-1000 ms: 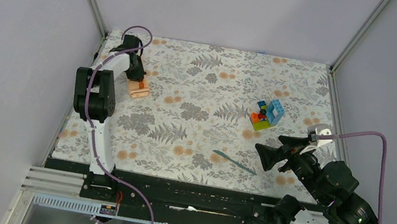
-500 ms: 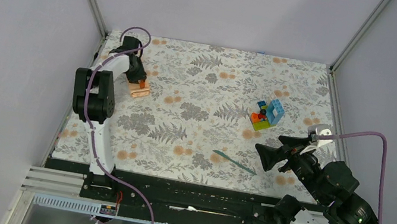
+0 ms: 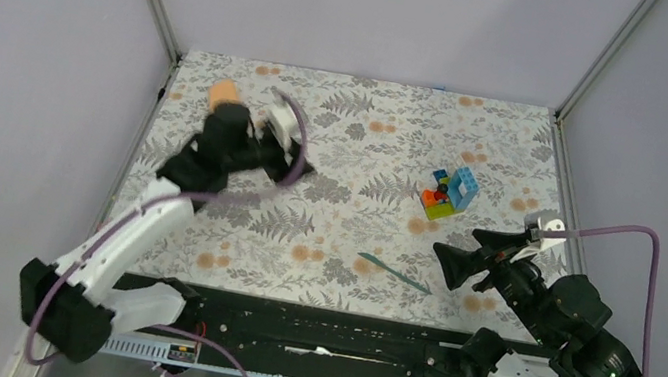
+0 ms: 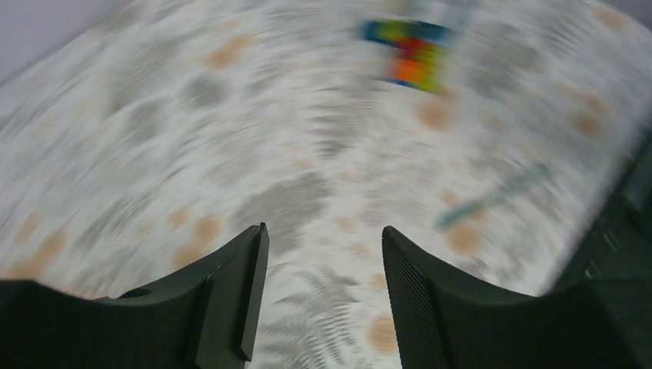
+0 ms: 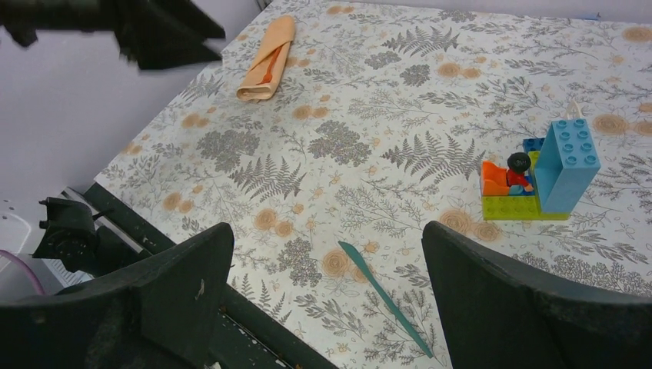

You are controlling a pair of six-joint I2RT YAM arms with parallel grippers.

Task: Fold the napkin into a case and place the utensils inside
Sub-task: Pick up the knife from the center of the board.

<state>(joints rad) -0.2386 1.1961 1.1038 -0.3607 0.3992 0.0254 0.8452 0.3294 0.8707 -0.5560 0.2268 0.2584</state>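
My left gripper will next swing back toward the teal utensil, turn to line up and go down to its middle [image 3: 395,272] [image 4: 494,197], since the utensil is outside the napkin case.
The napkin [image 5: 267,58] lies folded into a narrow peach-orange case at the mat's far left, with the orange utensil [image 5: 266,73] tucked in its fold. From above, only its far end [image 3: 222,92] shows behind the left arm. My left gripper [image 3: 301,169] hovers right of it, blurred, open and empty in the left wrist view [image 4: 323,238]. The teal utensil [image 3: 395,272] lies flat near the mat's front edge. My right gripper [image 3: 454,246] hangs just right of it, wide open, with the utensil [image 5: 384,298] showing below and between its fingers.
A cluster of multicoloured toy blocks [image 3: 449,192] stands on the floral mat [image 3: 358,142] at the right, beyond the teal utensil. The black rail [image 3: 319,323] runs along the near edge. Grey walls enclose the table on three sides.
My left gripper has opened and swung away from the napkin case toward the middle of the mat, leaving the case behind. The right arm has hardly moved.
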